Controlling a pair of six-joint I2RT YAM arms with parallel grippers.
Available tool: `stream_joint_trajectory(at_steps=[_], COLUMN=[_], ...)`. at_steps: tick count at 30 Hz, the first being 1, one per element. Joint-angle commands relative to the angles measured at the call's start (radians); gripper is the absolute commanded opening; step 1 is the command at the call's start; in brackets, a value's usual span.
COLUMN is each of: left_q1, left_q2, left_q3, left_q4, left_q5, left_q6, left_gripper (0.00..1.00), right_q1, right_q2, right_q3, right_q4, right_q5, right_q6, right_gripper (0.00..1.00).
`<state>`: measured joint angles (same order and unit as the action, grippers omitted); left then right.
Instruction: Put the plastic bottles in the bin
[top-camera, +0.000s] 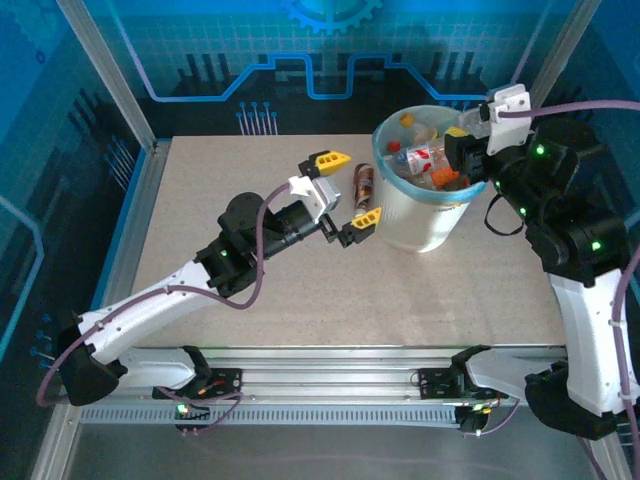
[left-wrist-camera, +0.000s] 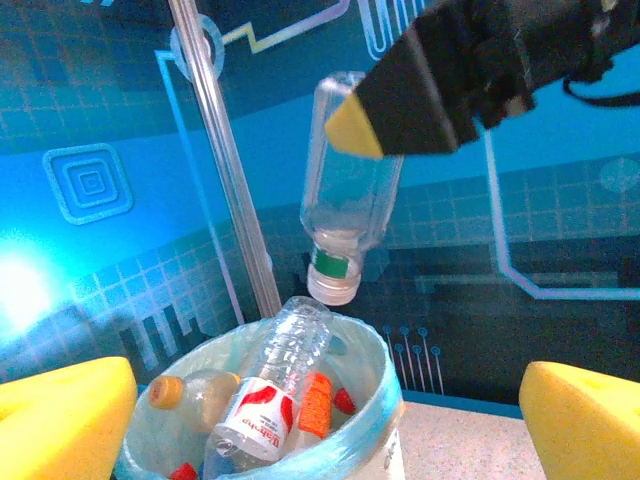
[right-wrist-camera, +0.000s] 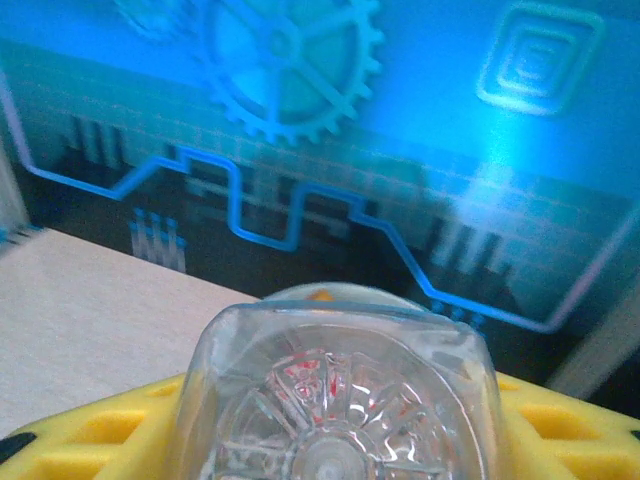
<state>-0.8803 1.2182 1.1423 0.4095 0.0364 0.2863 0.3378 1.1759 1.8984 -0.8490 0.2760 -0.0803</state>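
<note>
The clear bottle's cap still hangs above the bin's rim. So my right gripper should tilt its fingers toward the bin's opening (top-camera: 436, 153) (right-wrist-camera: 338, 293), then lower and release the bottle.
The bin (top-camera: 428, 222) is a white bucket with a light blue liner at the table's far right, and several plastic bottles (top-camera: 424, 156) lie inside it. My right gripper (top-camera: 463, 148) hangs over its rim, shut on a clear bottle (left-wrist-camera: 347, 180) that hangs cap down with a green neck band; its base (right-wrist-camera: 340, 400) sits between the yellow fingers (right-wrist-camera: 85, 432). My left gripper (top-camera: 347, 188) stands open just left of the bin (left-wrist-camera: 372, 415), nothing between its yellow fingertips (left-wrist-camera: 62, 420). One brown-labelled bottle (top-camera: 365, 181) lies on the table against the bin's left side.
Metal frame posts (top-camera: 108, 75) and blue printed panels wall in the table at the back and sides. The beige tabletop (top-camera: 250, 300) stretches bare in front of the bin and to its left. A purple cable (top-camera: 585, 105) runs along the right arm.
</note>
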Motion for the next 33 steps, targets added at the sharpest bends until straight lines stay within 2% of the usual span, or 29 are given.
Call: stream_joint_trajectory(at_steps=[1,5,11,19,26,33], left_q1=[-0.003,-0.003,-0.001,0.003,0.004,0.005], left_q2=[-0.033,-0.059,-0.078,-0.076,-0.076,-0.065], left_q3=[-0.016,-0.035,-0.061,-0.055,-0.049,-0.041], left_q4=[0.032,0.015,-0.021,-0.066,-0.082,-0.086], left_q5=[-0.071,-0.136,-0.180,-0.184,-0.187,-0.190], left_q6=[-0.020,-0.022,-0.039,-0.046,-0.059,-0.069], left_gripper=[0.99,0.99,0.99,0.99,0.99,0.99], right_q1=[-0.020,-0.031,-0.056,-0.143,-0.202,-0.206], right_q2=[0.046,0.072,0.108,0.117,0.141,0.164], right_q3=[-0.034,-0.098,-0.188,-0.346,-0.410,-0.324], right_q4=[-0.053,-0.035,0.008,0.074,0.093,0.062], right_q5=[0.170,0.203,0.180,0.077,0.031,-0.002], right_q6=[-0.037,-0.048,-0.030,0.031,0.078,0.168], right_gripper=[0.43,0.43,0.43,0.47,0.59,0.86])
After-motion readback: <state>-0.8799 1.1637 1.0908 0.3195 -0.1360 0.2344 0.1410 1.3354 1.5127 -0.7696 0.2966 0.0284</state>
